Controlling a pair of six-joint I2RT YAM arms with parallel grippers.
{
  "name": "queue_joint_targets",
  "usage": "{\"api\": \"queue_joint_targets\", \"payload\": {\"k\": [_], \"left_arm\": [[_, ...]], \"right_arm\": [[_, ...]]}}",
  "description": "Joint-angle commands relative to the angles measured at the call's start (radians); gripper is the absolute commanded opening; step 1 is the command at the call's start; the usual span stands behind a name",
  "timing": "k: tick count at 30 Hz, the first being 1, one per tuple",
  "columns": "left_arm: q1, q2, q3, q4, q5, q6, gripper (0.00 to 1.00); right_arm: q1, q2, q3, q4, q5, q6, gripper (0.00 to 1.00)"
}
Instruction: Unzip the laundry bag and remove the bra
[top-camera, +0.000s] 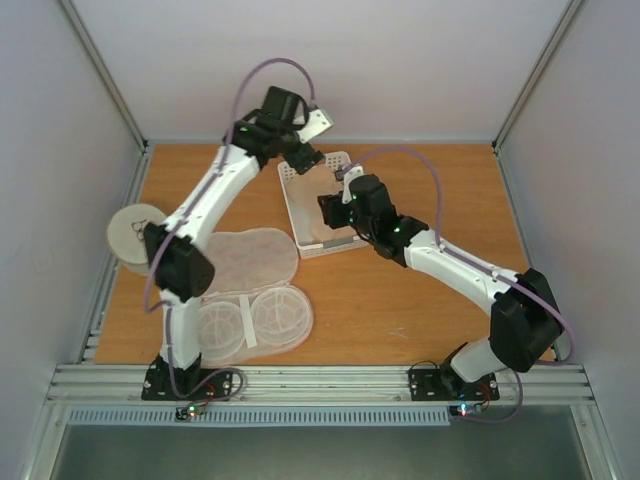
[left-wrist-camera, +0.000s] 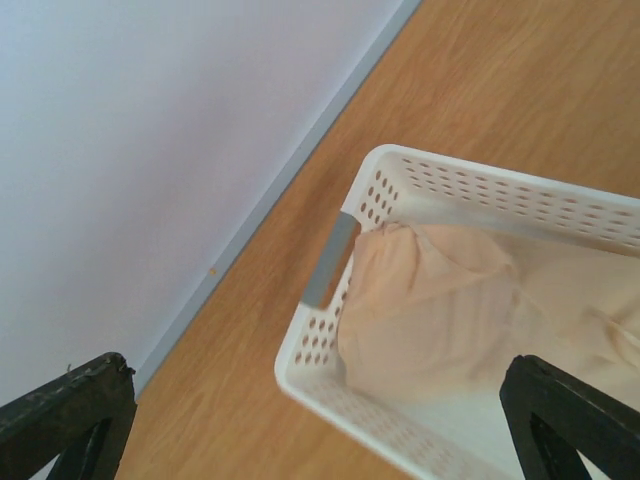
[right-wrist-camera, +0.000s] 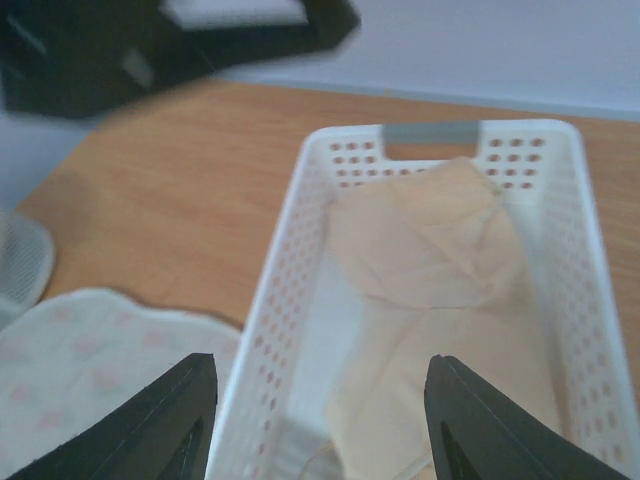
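I will next swing my left gripper back from the basket (left-wrist-camera: 470, 180), and then I will lower it to the patterned flap's rim beside the white disc.
The laundry bag (top-camera: 252, 290) lies opened flat near the left arm's base, patterned half up and white mesh half toward me; its edge shows in the right wrist view (right-wrist-camera: 90, 370). The peach bra (left-wrist-camera: 450, 310) lies inside the white basket (left-wrist-camera: 470, 180), as the right wrist view also shows (right-wrist-camera: 430, 260). In the top view the arms hide only part of it. My left gripper (top-camera: 303, 158) is open and empty above the basket's far left corner (left-wrist-camera: 315, 400). My right gripper (top-camera: 335, 210) is open and empty above the basket's near end (right-wrist-camera: 320, 400), jaws straddling its left wall (right-wrist-camera: 280, 300).
The white perforated basket (top-camera: 300, 215) stands at mid-table, slightly angled. A round white disc (top-camera: 133, 235) sits at the left edge beside the left arm. The back wall runs close behind the basket. Bare wood lies to the right of the basket.
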Motion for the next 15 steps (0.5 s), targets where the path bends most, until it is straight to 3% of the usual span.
{"api": "queue_joint_targets", "payload": {"k": [1,8,10,15], "left_arm": [[0.067,-0.214,-0.132,-0.141,0.139,-0.106,0.99],[0.321,-0.402,-0.365,-0.364,0.315,-0.2,0.99],[0.403,-0.417,-0.438,-0.409,0.417,-0.193,0.98],[0.541,-0.381,-0.596,-0.43,0.441,-0.12,0.94]], "right_arm": [[0.069,-0.05,0.026,-0.082,-0.084,-0.114,0.58],[0.198,-0.024,0.014,-0.131,-0.106,-0.156,0.59],[0.219,-0.014,0.011,-0.128,-0.106,-0.156,0.59],[0.256,0.002,0.014,-0.14,-0.09,-0.155,0.59]]}}
